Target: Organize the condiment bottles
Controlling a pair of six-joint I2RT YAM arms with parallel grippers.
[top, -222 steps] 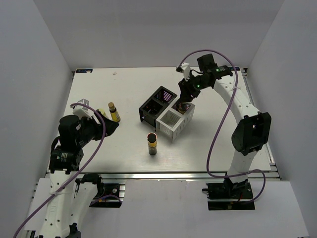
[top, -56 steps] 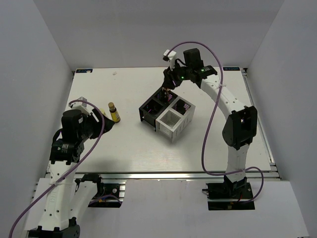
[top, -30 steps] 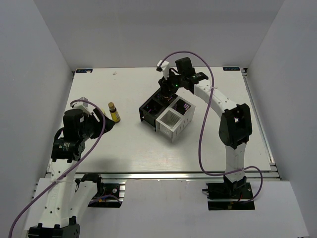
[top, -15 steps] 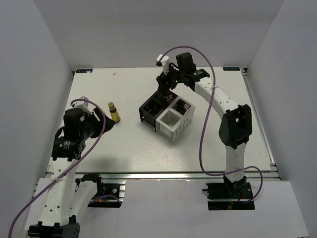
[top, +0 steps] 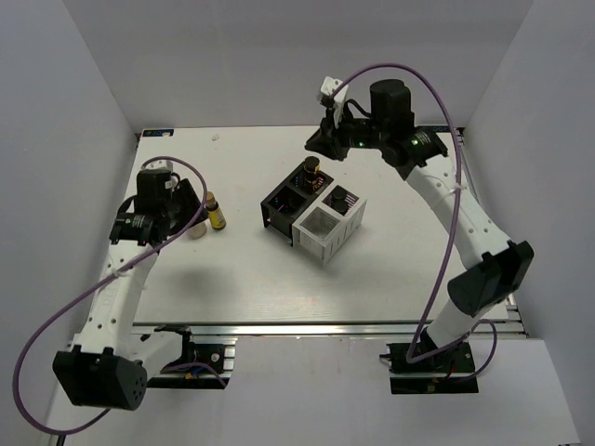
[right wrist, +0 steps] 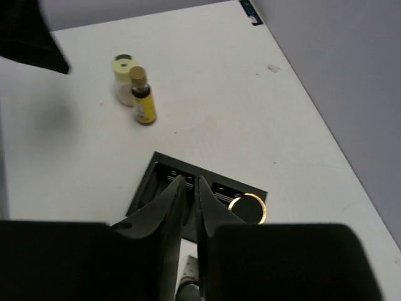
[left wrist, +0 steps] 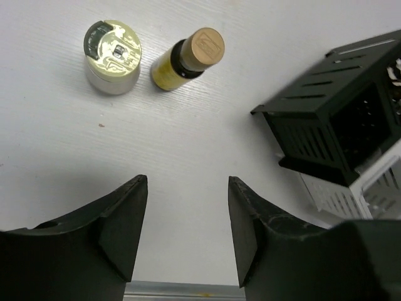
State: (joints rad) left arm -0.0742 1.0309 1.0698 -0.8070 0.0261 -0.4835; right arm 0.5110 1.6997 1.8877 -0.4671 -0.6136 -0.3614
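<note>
The yellow bottle stands outside the racks (top: 282, 206), so the robot's left gripper needs to go outward and down next, toward the right in the top view, onto the yellow bottle's tan cap.
A yellow bottle (top: 215, 212) with a tan cap stands on the table at the left, with a pale cream bottle (top: 197, 229) close beside it. Both show in the left wrist view, the yellow one (left wrist: 187, 58) and the cream one (left wrist: 113, 58), ahead of my open, empty left gripper (left wrist: 187, 232). In the top view that gripper (top: 189, 210) hovers just left of them. A dark-capped bottle (top: 310, 170) stands in the back compartment of the black rack (top: 282, 206). My right gripper (top: 320, 139) is shut and empty, raised above it (right wrist: 190, 188). The gold-rimmed cap (right wrist: 249, 209) shows to its right.
A white rack (top: 321, 232) stands against the black one at mid-table. The black rack's corner (left wrist: 332, 125) lies to the right in the left wrist view. The table's back edge (top: 279, 128) meets grey walls on all sides.
My right gripper has lifted up and back from the black rack, leaving the dark-capped bottle standing in its back compartment. My left arm has reached farther back, toward the two bottles.
</note>
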